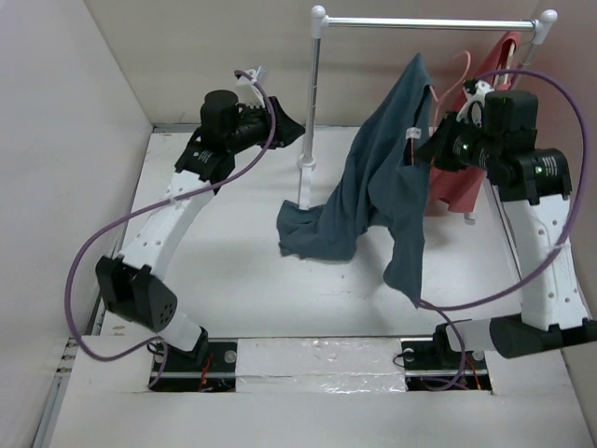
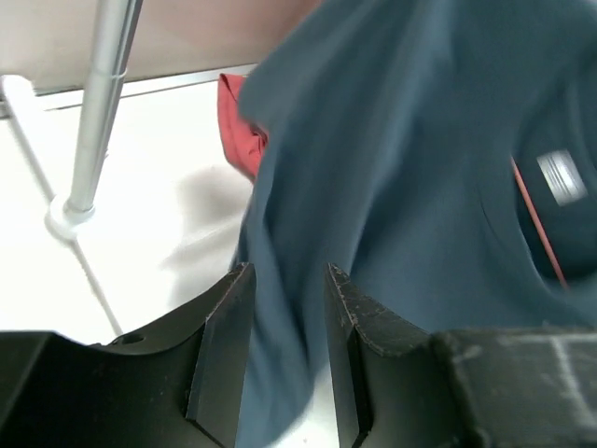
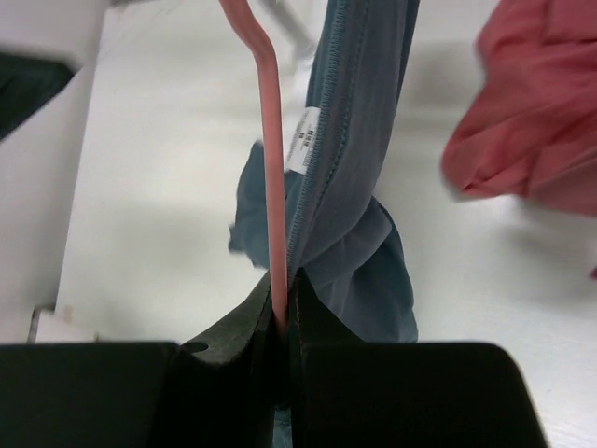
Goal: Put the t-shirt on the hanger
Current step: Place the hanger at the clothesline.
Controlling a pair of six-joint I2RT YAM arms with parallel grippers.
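Observation:
My right gripper carries the pink hanger outward next and releases it at the silver rod's end [image 1: 506,26] by the red shirt. The hanger's hook stands short of the rod.
The slate-blue t-shirt [image 1: 382,177] hangs from my right gripper [image 1: 422,149], just below the hanger's silver rod [image 1: 429,22]; its lower part lies bunched on the table. In the right wrist view my gripper [image 3: 287,299] is shut on the t-shirt's collar edge [image 3: 359,112] together with a thin pink bar [image 3: 270,140]. My left gripper [image 1: 294,129] is open and empty beside the hanger's left pole [image 1: 312,103], apart from the cloth. In the left wrist view the t-shirt [image 2: 401,187] shows beyond the gap of that gripper [image 2: 287,280].
A red shirt [image 1: 462,187] hangs at the rod's right end, behind the t-shirt; it also shows in the wrist views [image 2: 241,131] [image 3: 541,103]. The left pole's white base [image 2: 70,215] stands on the table. Beige walls enclose the left and back sides.

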